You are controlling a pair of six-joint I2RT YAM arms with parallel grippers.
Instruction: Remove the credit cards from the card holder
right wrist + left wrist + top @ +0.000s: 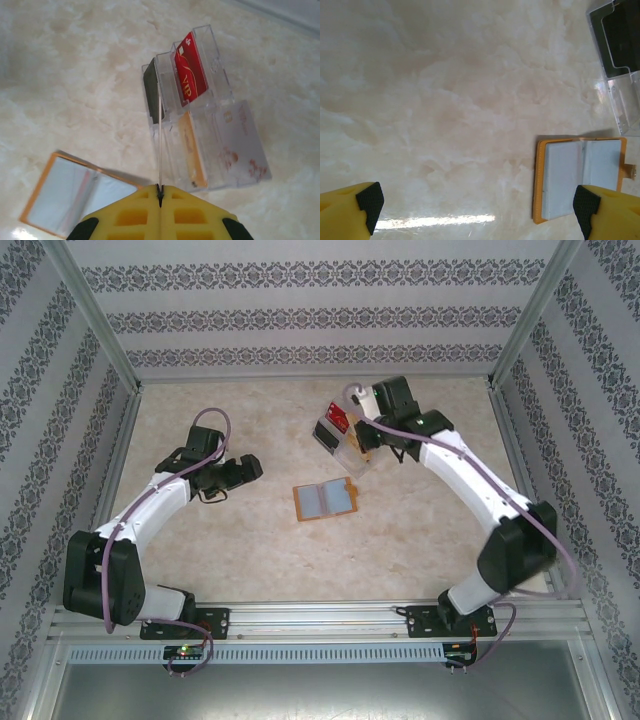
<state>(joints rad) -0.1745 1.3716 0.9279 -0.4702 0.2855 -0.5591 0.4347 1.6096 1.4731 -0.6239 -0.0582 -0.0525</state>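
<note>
Next, my right gripper turns and lowers to the orange card's slot [192, 150] and releases the credit card, since the red and dark cards stand in other slots.
The card holder [324, 500] lies open on the table, orange-tan outside with grey-blue pockets [580, 175] [75, 197]. My right gripper [160, 192] is shut on a thin pale credit card [159, 135] seen edge-on. It holds that card upright over the clear tray [220, 165] [350, 452]. In the tray's slots stand a red credit card [190, 70] [338, 418] and a dark one [151, 95]; an orange card [192, 150] lies lower down. My left gripper [477, 210] [248, 468] is open and holds nothing, well left of the card holder.
The tray's corner with the dark card [625, 35] shows at the top right of the left wrist view. Patterned walls [310, 320] and metal rails close the table [250, 550] on three sides. Bare marble surface lies between the left gripper and the holder.
</note>
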